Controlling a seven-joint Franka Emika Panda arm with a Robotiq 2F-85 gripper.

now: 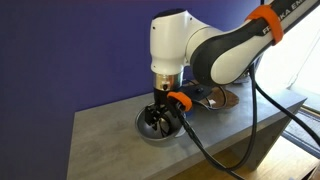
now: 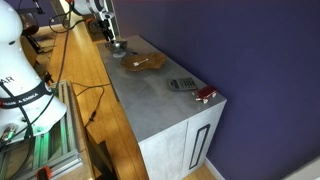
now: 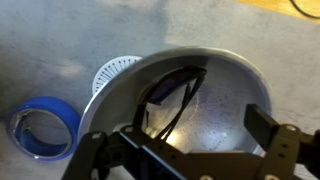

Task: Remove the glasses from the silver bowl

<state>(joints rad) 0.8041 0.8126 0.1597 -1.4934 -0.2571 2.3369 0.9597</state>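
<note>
My gripper goes further down and outward into the silver bowl point(image 3: 225, 85) onto the dark frame of the glasses point(image 3: 172, 98) next. The frame lies lower than the gripper and farther out than its open fingers.
The silver bowl point(image 3: 225, 85) fills the wrist view. It stands on the grey counter in both exterior views point(image 1: 150, 130) point(image 2: 118, 47). The glasses point(image 3: 172, 98), thin and dark, lie inside the bowl against its left wall. My gripper point(image 3: 180, 138) is open and lowered into the bowl. Its fingers are wide apart, and the glasses lie farther out than them, nearer the left finger. I cannot tell whether a finger touches the glasses. In an exterior view the gripper point(image 1: 160, 115) reaches down into the bowl and hides the glasses.
A blue tape roll point(image 3: 45, 128) and a white perforated dish point(image 3: 115, 70) lie beside the bowl. A brown wooden dish point(image 1: 218, 100) point(image 2: 146, 63) sits behind it. A grey flat device point(image 2: 182, 84) and a red object point(image 2: 205, 95) lie near the counter's far end. A purple wall backs the counter.
</note>
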